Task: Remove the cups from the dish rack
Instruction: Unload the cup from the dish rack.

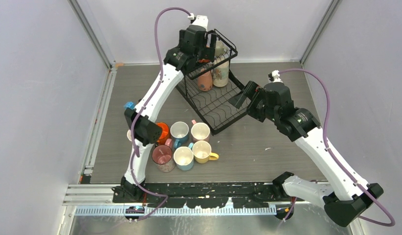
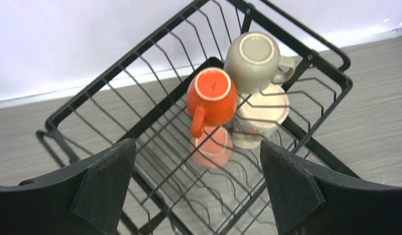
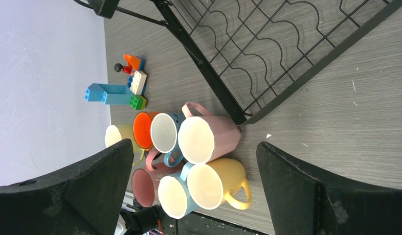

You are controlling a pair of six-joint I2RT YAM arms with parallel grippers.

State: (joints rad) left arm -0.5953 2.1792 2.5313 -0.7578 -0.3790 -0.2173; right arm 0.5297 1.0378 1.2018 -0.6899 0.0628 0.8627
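The left gripper should go down into the upper basket with its fingers on both sides of the orange cup's body, because the cup's handle points between the fingers and is out of their way.
The black wire dish rack stands at the back middle of the table. In the left wrist view an orange cup and a beige cup sit upside down in its upper basket. A salmon cup and a patterned white cup stand below them. My left gripper is open and empty above the basket, a little short of the orange cup. My right gripper is open and empty by the rack's right side. Several cups stand grouped on the table, front left.
In the right wrist view the group holds pink, yellow, light blue and orange cups. Toy blocks lie by the left wall beyond them. The rack's lower tray is close beside the pink cup.
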